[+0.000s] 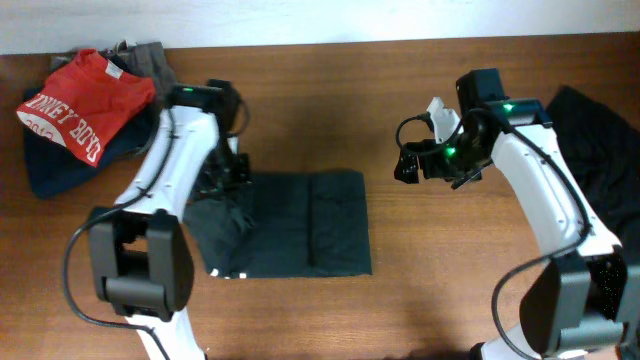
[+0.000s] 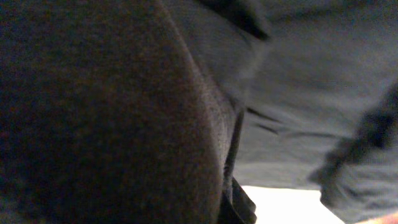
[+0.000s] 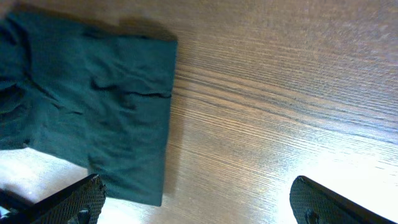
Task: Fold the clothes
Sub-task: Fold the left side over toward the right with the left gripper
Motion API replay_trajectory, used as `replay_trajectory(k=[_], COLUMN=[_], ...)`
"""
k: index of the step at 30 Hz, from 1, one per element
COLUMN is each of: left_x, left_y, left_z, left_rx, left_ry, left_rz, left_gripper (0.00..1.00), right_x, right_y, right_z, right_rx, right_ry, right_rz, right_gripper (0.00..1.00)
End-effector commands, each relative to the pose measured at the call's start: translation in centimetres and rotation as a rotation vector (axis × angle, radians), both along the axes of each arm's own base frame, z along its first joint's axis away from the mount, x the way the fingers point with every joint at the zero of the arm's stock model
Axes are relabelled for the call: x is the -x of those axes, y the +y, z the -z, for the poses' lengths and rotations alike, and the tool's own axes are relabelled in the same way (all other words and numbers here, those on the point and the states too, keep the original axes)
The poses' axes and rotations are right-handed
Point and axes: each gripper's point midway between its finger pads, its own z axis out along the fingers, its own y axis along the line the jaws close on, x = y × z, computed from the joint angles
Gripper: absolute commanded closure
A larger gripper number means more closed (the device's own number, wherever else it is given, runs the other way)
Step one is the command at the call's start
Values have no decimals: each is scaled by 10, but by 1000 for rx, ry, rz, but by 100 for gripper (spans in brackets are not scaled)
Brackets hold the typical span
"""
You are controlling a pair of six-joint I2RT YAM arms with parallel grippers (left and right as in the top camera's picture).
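Note:
Next, my left gripper needs to sweep the fabric across to the shirt's crease (image 1: 311,205) and release it, since the crease lies to the gripper's right in the overhead view.
A dark T-shirt (image 1: 300,225) lies folded into a rectangle in the middle of the wooden table; its left part is bunched up. My left gripper (image 1: 224,182) is down at that bunched left edge and is shut on the fabric. In the left wrist view dark cloth (image 2: 298,93) fills the frame and hides the fingers. My right gripper (image 1: 410,162) hovers open to the right of the shirt, holding nothing. In the right wrist view its fingertips (image 3: 78,199) are spread wide, with the shirt's edge (image 3: 93,106) and bare wood between them.
A pile of clothes sits at the back left: a red one with white lettering (image 1: 85,105) on a navy one (image 1: 50,165), with a grey one (image 1: 150,60) behind. Another black garment (image 1: 600,150) lies at the right edge.

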Motion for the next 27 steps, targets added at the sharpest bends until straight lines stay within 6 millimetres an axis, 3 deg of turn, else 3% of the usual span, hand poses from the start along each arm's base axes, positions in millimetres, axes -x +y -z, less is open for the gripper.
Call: replay_trajectory(k=[1,6,12,18,27], left_x=[5,10,15,19,16], left_y=[-25,-61,-89,-89,-110], left_z=[-4,-3,-2,-8,-16], left_rx=[-20,-57,-46,-56,-65], left_ry=[-7,-54,-82,-68,-136], left_rz=[25,16,33,24,47], left_gripper=[99,99,99,99,99], right_x=[3,4,4,-2,-8], right_y=[-1,-2,-2,-4,-6], right_z=[28,54,54,55,58], right_rx=[21,13,12,18,31], right_ry=[61,144,150,135,124], right_rz=[2,51,71,101,121], right_gripper=[1,1,1,1,0])
